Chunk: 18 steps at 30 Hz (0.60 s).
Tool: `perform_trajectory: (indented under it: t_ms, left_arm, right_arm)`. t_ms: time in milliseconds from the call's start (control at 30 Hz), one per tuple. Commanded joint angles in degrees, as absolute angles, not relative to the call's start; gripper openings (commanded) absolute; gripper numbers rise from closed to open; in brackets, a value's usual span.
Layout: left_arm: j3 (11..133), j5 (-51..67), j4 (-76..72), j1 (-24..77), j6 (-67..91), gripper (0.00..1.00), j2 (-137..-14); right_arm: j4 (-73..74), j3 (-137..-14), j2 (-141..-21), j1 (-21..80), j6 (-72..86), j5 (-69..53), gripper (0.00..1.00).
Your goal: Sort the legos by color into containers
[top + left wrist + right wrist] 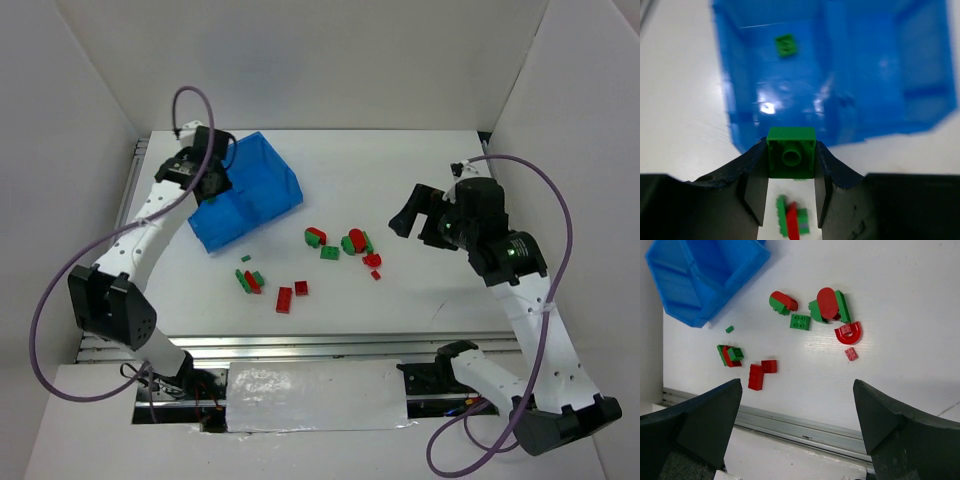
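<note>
A green brick is already in the bin compartment [211,217] [782,85] below my left gripper, so next I will move my left gripper slightly to the left in the top view, over that compartment, and release.
My left gripper [791,146] is shut on a square green brick [791,152] and holds it above the near edge of the blue bin [865,70]; in the top view it [210,183] is over the bin's [270,175] left end. One green brick [786,45] lies in the bin's left compartment. My right gripper [797,410] is wide open and empty, high above the table right of the loose legos [405,220]. Red and green legos lie scattered mid-table: a rounded red-green pair [782,302], a green brick [800,321], a red arch [848,332].
More bricks lie nearer the front: two red ones [760,372], a green-red cluster [729,355] in front of the bin [792,216], a tiny green piece [729,329]. A metal rail [805,432] runs along the table's front edge. White walls enclose the table.
</note>
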<state>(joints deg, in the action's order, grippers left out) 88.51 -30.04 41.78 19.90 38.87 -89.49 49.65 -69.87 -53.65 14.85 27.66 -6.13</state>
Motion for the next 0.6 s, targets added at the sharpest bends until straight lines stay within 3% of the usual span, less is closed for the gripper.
perform_trajectory:
  t_ms: [0,33,300,433,467,567]
  left_arm:
    - [89.1,-29.1,43.6,12.3,37.7,0.06,-94.3]
    - [90.2,-28.0,42.9,10.6,37.2,0.06,-95.4]
    - [101.7,-21.4,39.5,2.8,32.2,0.35,-108.8]
    - [103.3,-22.2,40.9,2.2,32.7,0.71,-111.2]
    - [102.7,-22.1,40.4,2.1,32.7,0.99,-110.7]
    - [101.1,-21.9,39.8,2.1,33.4,0.99,-109.3]
  right_arm:
    - [43.5,-68.5,-55.7,14.9,28.0,-10.2,1.00]
    - [43.2,-68.3,-56.2,14.8,28.0,-10.6,1.00]
    - [39.9,-66.6,-60.5,16.1,26.1,-16.2,0.99]
    - [37.4,-64.3,-62.5,19.6,27.1,-16.3,1.00]
    - [35.3,-63.5,-63.5,20.4,28.6,-16.3,1.00]
    - [31.7,-62.8,-67.0,26.1,32.9,-13.6,0.98]
